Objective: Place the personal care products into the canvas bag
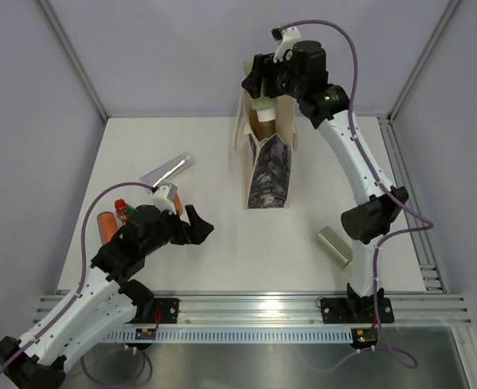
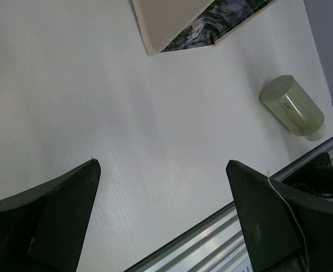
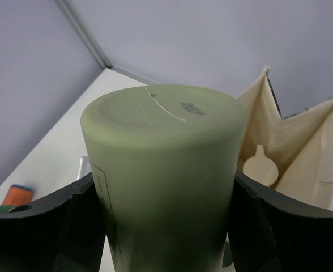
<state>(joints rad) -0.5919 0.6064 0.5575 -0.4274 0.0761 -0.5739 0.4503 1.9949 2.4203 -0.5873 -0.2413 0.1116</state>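
The right gripper lowers the pale-green cylinder through the opening of the open canvas bag next, beside the beige pump bottle, and opens.
The cream canvas bag [image 1: 268, 166] with a dark printed panel stands open at the table's middle back. My right gripper [image 1: 263, 91] is shut on a pale-green cylinder [image 1: 262, 104] and holds it above the bag's mouth. In the right wrist view the cylinder [image 3: 163, 147] fills the gap between my fingers, and a beige pump bottle [image 3: 260, 167] shows inside the bag [image 3: 308, 153]. My left gripper [image 1: 198, 226] is open and empty, low over the table. A silver tube [image 1: 167, 170], an orange bottle [image 1: 106, 223] and a green red-capped bottle [image 1: 123, 209] lie at the left.
A second pale-green cylinder [image 1: 336, 245] lies on the table near the right arm; it also shows in the left wrist view [image 2: 294, 107], beyond the bag's corner [image 2: 172, 25]. A metal rail [image 1: 255, 306] runs along the near edge. Grey walls enclose the table.
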